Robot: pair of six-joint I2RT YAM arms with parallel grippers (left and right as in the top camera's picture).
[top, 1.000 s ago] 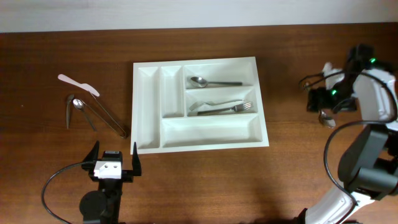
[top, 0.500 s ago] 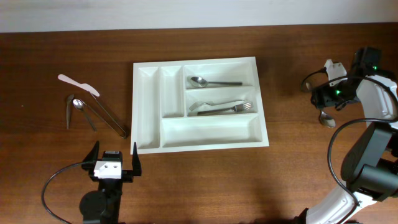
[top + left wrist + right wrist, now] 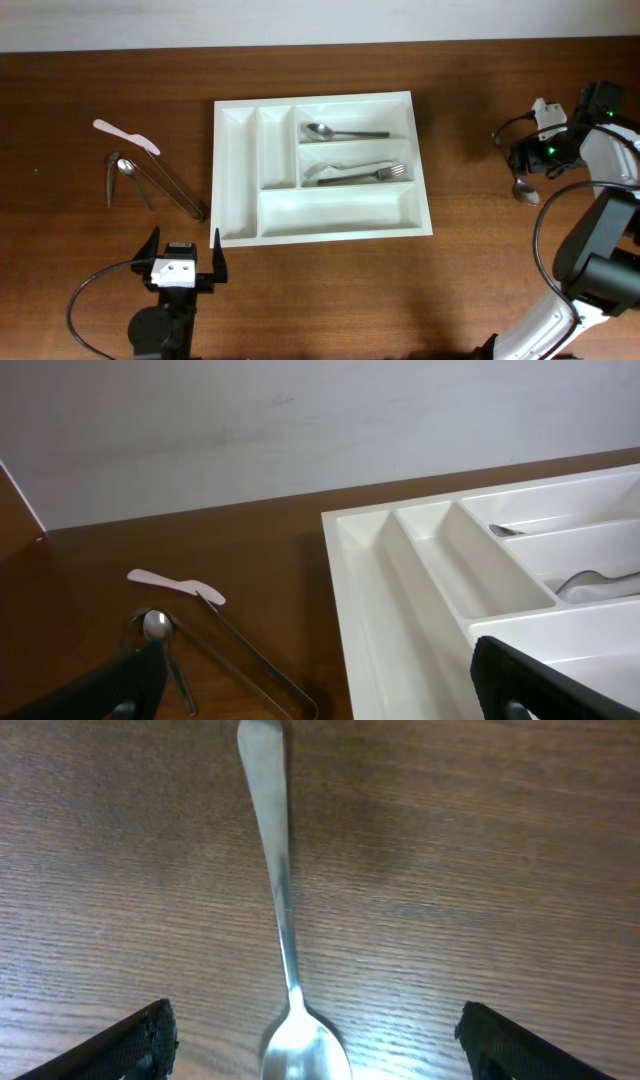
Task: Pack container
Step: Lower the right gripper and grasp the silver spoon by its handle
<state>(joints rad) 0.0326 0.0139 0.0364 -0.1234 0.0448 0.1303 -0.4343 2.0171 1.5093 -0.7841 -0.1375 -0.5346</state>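
Its thin handle near the bowl (image 3: 291, 969) comes next, and my right gripper will go down onto it.
The white cutlery tray (image 3: 318, 228) lies mid-table; it also shows in the left wrist view (image 3: 400, 610). One long compartment holds a spoon (image 3: 330, 131), the one below it a fork (image 3: 368, 175). My left gripper (image 3: 183, 255) is open and empty near the tray's front-left corner. My right gripper (image 3: 532, 160) is open above a metal spoon (image 3: 524, 190) lying at the far right of the table. In the right wrist view that spoon (image 3: 285, 935) lies between the open fingers (image 3: 315, 1040), untouched.
To the left of the tray lie a white plastic knife (image 3: 125, 135), a small metal spoon (image 3: 133, 180) and metal tongs (image 3: 170, 188); these show in the left wrist view too, the knife (image 3: 175, 582) furthest back.
My right gripper has shifted a little to the right and further back over the spoon on the table. The left arm and the tray have not moved.
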